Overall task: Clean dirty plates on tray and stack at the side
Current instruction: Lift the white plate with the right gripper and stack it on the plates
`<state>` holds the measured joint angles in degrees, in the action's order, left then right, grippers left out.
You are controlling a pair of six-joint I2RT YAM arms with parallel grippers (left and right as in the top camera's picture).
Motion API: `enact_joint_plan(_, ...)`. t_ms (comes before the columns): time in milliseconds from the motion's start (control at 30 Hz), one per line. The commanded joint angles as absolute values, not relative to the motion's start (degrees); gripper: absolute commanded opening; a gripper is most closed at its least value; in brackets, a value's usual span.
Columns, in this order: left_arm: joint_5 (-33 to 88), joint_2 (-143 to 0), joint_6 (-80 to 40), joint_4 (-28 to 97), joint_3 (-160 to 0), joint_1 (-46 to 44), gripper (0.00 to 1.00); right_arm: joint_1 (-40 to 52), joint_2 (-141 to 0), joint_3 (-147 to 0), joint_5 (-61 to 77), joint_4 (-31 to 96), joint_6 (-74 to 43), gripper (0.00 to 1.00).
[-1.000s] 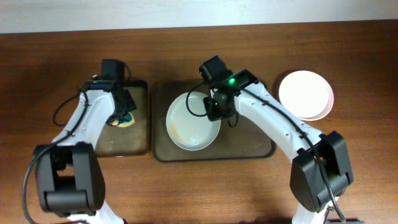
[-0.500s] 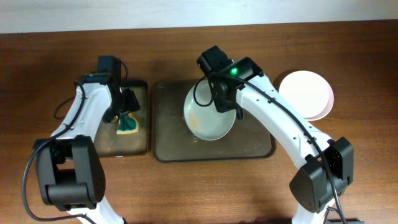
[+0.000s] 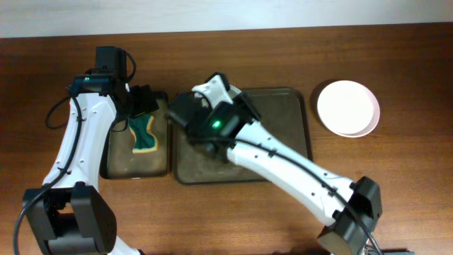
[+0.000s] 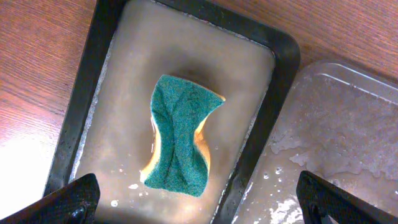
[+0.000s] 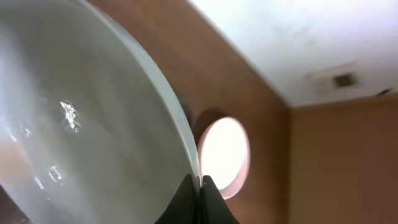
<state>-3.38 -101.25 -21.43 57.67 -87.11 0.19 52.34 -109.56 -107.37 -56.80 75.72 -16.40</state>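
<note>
I should move my right gripper to the right in the overhead view, then down onto the stacked white plates to release the rim of the clean plate, since plates already pile there.
My right gripper (image 5: pixel 200 184) is shut on the rim of a white clean plate (image 5: pixel 74 124). The plate is tipped up on edge and wet, and it fills the left of the right wrist view. In the overhead view the right arm reaches across the left part of the brown tray (image 3: pixel 283 113) and hides most of that plate. Two more white plates (image 3: pixel 347 106) are stacked on the table at the right, and this stack (image 5: pixel 225 152) also shows beyond the fingertips. My left gripper (image 4: pixel 199 211) is open above the green-and-yellow sponge (image 4: pixel 180 137), which lies free.
The sponge (image 3: pixel 145 134) lies in soapy water in the small black tray (image 3: pixel 117 166), left of the brown tray. The brown tray's wet floor (image 4: pixel 339 124) shows at the right of the left wrist view. Bare wooden table surrounds both trays.
The left gripper opened, let go of the sponge and drew back from it. The right arm lifted the plate off the brown tray, tipped it on edge and swung left.
</note>
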Motion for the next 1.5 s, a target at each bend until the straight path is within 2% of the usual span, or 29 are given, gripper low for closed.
enact_joint_plan(0,-3.2,-100.7,-20.9,57.8,-87.7,0.6,0.99,54.6,-108.7,-108.7,-68.7,75.2,-15.1,0.04)
enact_joint_plan(400,-3.2,-100.7,-20.9,57.8,-87.7,0.6,0.99,55.4,-108.7,-108.7,-79.5,73.7,-12.4,0.04)
enact_joint_plan(533,-3.2,-100.7,-20.9,57.8,-87.7,0.6,0.99,53.0,-109.1,-108.5,-67.2,68.1,-12.4,0.04)
enact_joint_plan(600,-3.2,-100.7,-20.9,57.8,-87.7,0.6,1.0,48.8,-109.6,-106.6,-55.1,65.3,-12.4,0.04)
enact_joint_plan(667,-3.2,-100.7,-20.9,57.8,-87.7,0.7,0.99,44.9,-110.2,-105.1,-49.5,64.7,-12.4,0.04)
enact_joint_plan(733,-3.2,-100.7,-20.9,57.8,-87.7,0.6,0.99,42.3,-110.3,-104.9,-48.8,67.0,-12.4,0.04)
enact_joint_plan(900,-3.2,-100.7,-20.9,57.8,-87.7,0.6,0.99,42.5,-107.0,-105.7,-58.3,71.0,-12.5,0.04)
enact_joint_plan(967,-3.2,-100.7,-20.9,57.8,-87.7,0.6,0.99,43.0,-106.7,-105.6,-55.2,69.7,-16.0,0.04)
enact_joint_plan(1100,-3.2,-100.7,-20.9,57.8,-87.7,0.6,0.99,40.8,-110.7,-103.2,-51.5,68.7,-10.8,0.04)
enact_joint_plan(1267,-3.2,-100.7,-20.9,57.8,-87.7,0.6,0.99,37.9,-110.4,-102.3,-50.1,68.2,-16.1,0.04)
enact_joint_plan(1333,-3.2,-100.7,-20.9,57.8,-87.7,0.6,0.99,34.8,-109.9,-103.1,-49.4,68.2,-17.5,0.04)
enact_joint_plan(1467,-3.2,-100.7,-20.9,57.8,-87.7,0.6,0.99,24.8,-108.9,-104.6,-37.1,68.1,-17.5,0.04)
